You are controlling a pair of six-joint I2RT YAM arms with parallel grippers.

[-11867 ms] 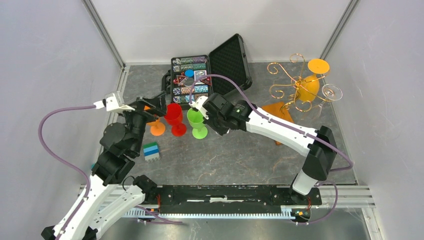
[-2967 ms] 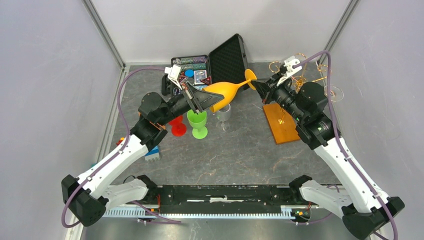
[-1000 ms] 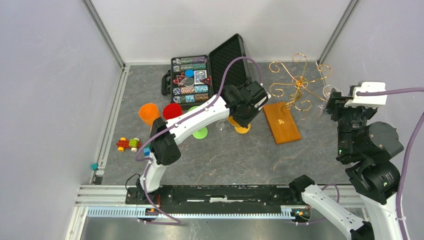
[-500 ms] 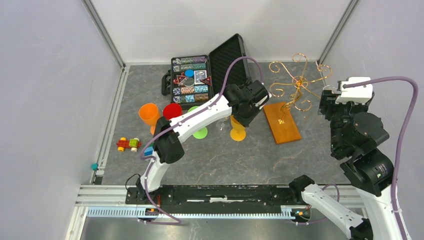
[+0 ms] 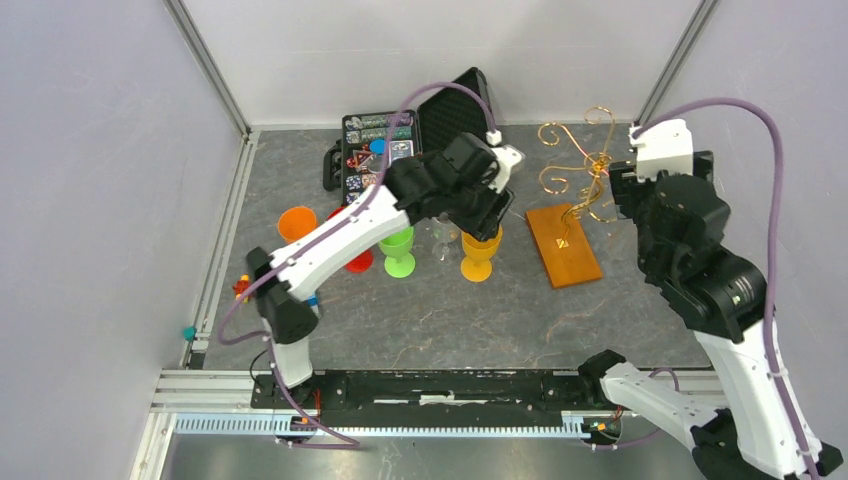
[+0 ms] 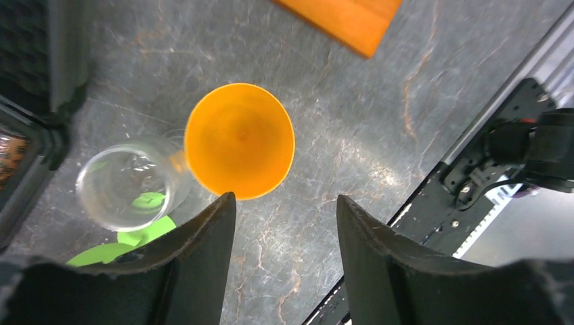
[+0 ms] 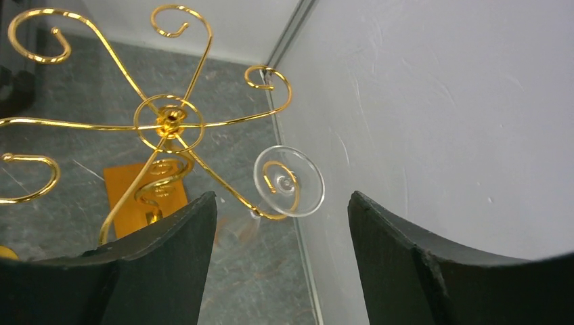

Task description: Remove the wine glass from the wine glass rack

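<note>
The near rim of the wine glass's foot [image 7: 302, 214] sits exposed above the scroll arm, so I will bring my right gripper down onto it next, tilting toward the wall.
The wine glass rack [image 5: 590, 170] is a gold wire stand on an orange-brown base [image 5: 565, 245]. In the right wrist view, a clear wine glass [image 7: 288, 181] hangs upside down from a scroll arm of the rack [image 7: 168, 122], close to the right wall. My right gripper [image 7: 281, 200] is open just above that glass's round foot, touching nothing. In the top view my right arm hides this glass. My left gripper [image 6: 284, 203] is open and empty above an orange wine glass [image 6: 239, 140] standing upright on the table [image 5: 480, 255].
A clear glass [image 5: 443, 235], a green glass [image 5: 397, 245], a red glass [image 5: 355, 258] and an orange cup [image 5: 297, 222] stand left of the rack. An open black case [image 5: 400, 150] lies at the back. The right wall is close to the rack.
My left gripper opened, let go of the orange glass on the table and lifted clear. My right arm swung right over the rack's right side and opened wide.
</note>
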